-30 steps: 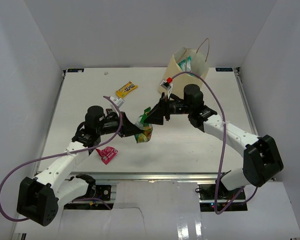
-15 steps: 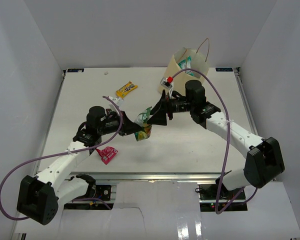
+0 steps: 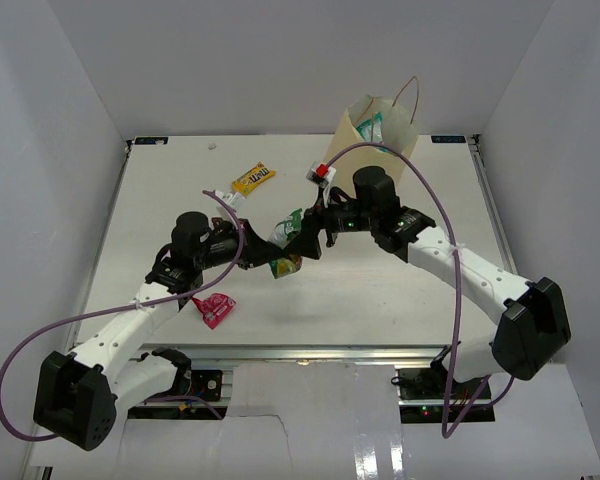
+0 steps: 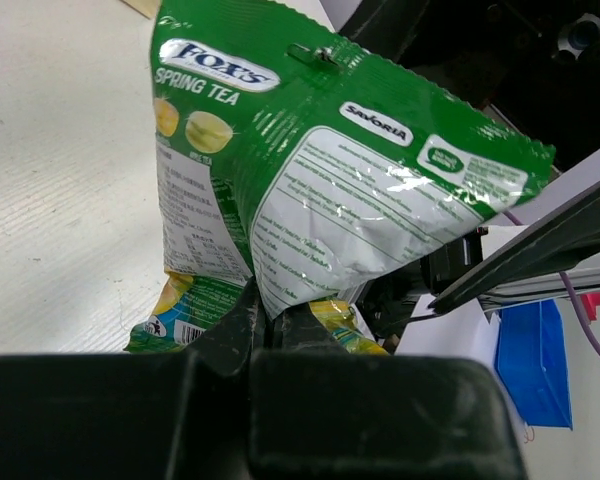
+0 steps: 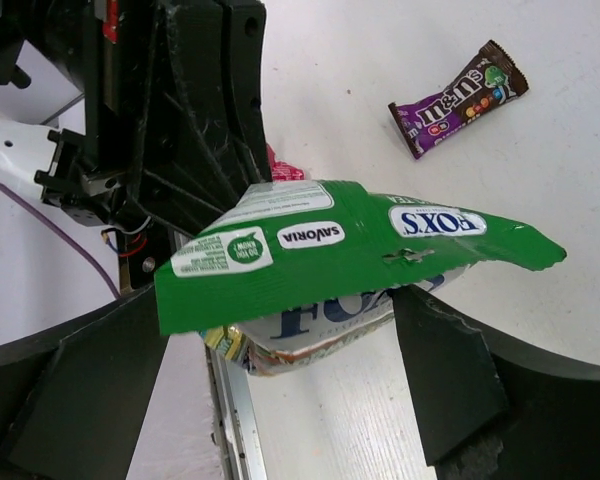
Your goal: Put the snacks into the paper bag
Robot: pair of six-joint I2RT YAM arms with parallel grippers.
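Note:
The green packet's top edge (image 3: 293, 222) (image 5: 298, 285) is between the open fingers of my right gripper, so the gripper should close there next.
My left gripper (image 3: 268, 256) is shut on the lower edge of a green Fox's Spring Tea candy packet (image 3: 286, 246) and holds it up above the table; the wrist view shows the jaws (image 4: 270, 318) pinched on the packet (image 4: 330, 170). My right gripper (image 3: 303, 236) is open, and its fingers straddle the packet's top edge (image 5: 340, 250) without closing on it (image 5: 290, 325). The cream paper bag (image 3: 390, 130) stands at the back, just right of centre, with a teal-white pouch (image 3: 370, 128) inside. An M&M's packet (image 3: 252, 178) lies on the table and also shows in the right wrist view (image 5: 460, 97).
A red wrapper (image 3: 213, 308) lies near the front left, beside my left arm. White walls close in the table on the left, back and right. The two arms meet head-on over the table's middle.
My right gripper has moved left and lower until its open fingers reach around the packet's top. The left gripper has kept its hold and shifted slightly.

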